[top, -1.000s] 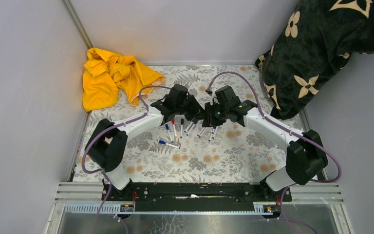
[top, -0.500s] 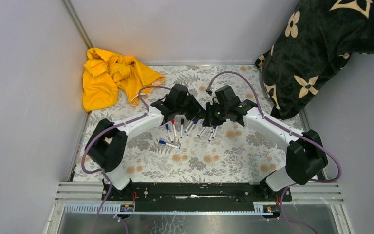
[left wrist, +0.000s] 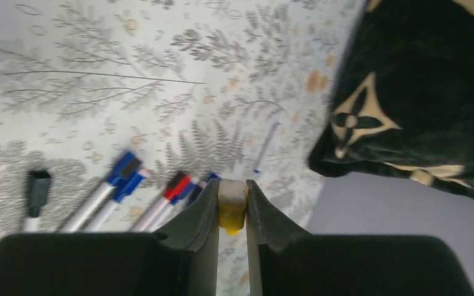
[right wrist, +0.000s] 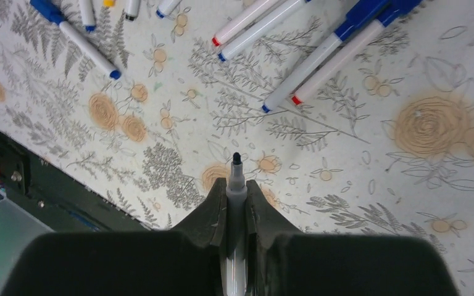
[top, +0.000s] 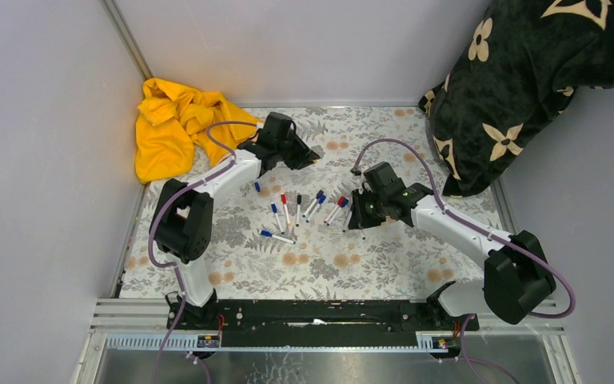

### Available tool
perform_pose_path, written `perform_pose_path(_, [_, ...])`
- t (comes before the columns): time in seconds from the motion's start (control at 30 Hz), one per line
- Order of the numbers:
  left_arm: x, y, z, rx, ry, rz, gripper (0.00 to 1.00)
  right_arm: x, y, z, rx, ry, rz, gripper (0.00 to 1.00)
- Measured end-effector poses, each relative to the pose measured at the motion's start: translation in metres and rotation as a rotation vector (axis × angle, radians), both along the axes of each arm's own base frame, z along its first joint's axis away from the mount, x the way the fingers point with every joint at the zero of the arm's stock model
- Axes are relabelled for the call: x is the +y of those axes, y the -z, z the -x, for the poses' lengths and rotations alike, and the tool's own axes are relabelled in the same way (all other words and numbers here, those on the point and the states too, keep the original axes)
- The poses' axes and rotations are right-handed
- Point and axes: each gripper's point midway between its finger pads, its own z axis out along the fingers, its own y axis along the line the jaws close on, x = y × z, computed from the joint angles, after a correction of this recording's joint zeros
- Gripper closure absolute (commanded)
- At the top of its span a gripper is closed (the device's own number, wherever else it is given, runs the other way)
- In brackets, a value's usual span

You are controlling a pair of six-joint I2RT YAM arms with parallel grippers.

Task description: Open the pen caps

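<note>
The bare mat beside the small blue cap (top: pixel 257 186) is below the left gripper, to the left in the top view, so the gripper needs to lower the yellow cap there next and release it.
My left gripper (top: pixel 313 158) hangs over the far part of the floral mat (top: pixel 384 256), shut on a short yellow pen cap (left wrist: pixel 232 206) with a pale outer end. The jaws (left wrist: pixel 232 185) press both its sides. My right gripper (top: pixel 357 220) is shut on a white pen (right wrist: pixel 236 185); its bare dark tip (right wrist: pixel 236 159) points out past the fingertips, over the mat. The two grippers are well apart. Between them several capped pens (top: pixel 300 210) lie in a loose row, blue and red caps showing (left wrist: pixel 123 176) (right wrist: pixel 321 68). A small blue cap (top: pixel 257 186) lies left of the row.
A crumpled yellow cloth (top: pixel 180 128) sits at the back left. A dark blanket with pale flowers (top: pixel 528 88) (left wrist: pixel 419 92) is piled at the back right. Grey walls enclose the mat. A black rail (top: pixel 320 312) (right wrist: pixel 12 179) runs along the near edge.
The grippers met over the pens earlier. Now they have pulled apart: the left swung back with the yellow cap, the right drew toward the near right with the bare-tipped pen.
</note>
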Motion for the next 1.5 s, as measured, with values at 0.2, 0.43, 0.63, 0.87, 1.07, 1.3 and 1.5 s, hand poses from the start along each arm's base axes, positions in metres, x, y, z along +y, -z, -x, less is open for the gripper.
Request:
perform_pose_path(0.2, [0.036, 0.038, 0.018, 0.063, 0.011, -0.270, 0.95, -0.027, -0.008, -0.039, -0.076, 0.138, 0.073, 1.00])
perform_pose_path(0.43, [0.093, 0.088, 0.043, 0.195, -0.006, -0.592, 0.82, -0.058, 0.011, -0.098, -0.091, 0.279, 0.194, 0.95])
perform_pose_path(0.63, [0.122, 0.116, 0.052, 0.283, -0.024, -0.719, 0.81, -0.073, 0.038, -0.120, -0.059, 0.323, 0.274, 0.95])
perform_pose_path(0.87, [0.146, 0.136, 0.053, 0.349, -0.058, -0.781, 0.75, -0.085, 0.044, -0.146, -0.078, 0.377, 0.322, 0.92])
perform_pose_path(1.07, [0.157, 0.136, 0.047, 0.355, -0.087, -0.796, 0.60, -0.097, 0.052, -0.160, -0.086, 0.420, 0.360, 0.81])
perform_pose_path(1.3, [0.163, 0.133, 0.032, 0.342, -0.116, -0.799, 0.50, -0.109, 0.071, -0.159, -0.054, 0.445, 0.419, 0.68])
perform_pose_path(1.5, [0.165, 0.131, 0.028, 0.339, -0.126, -0.798, 0.45, -0.112, 0.075, -0.159, -0.044, 0.456, 0.429, 0.61])
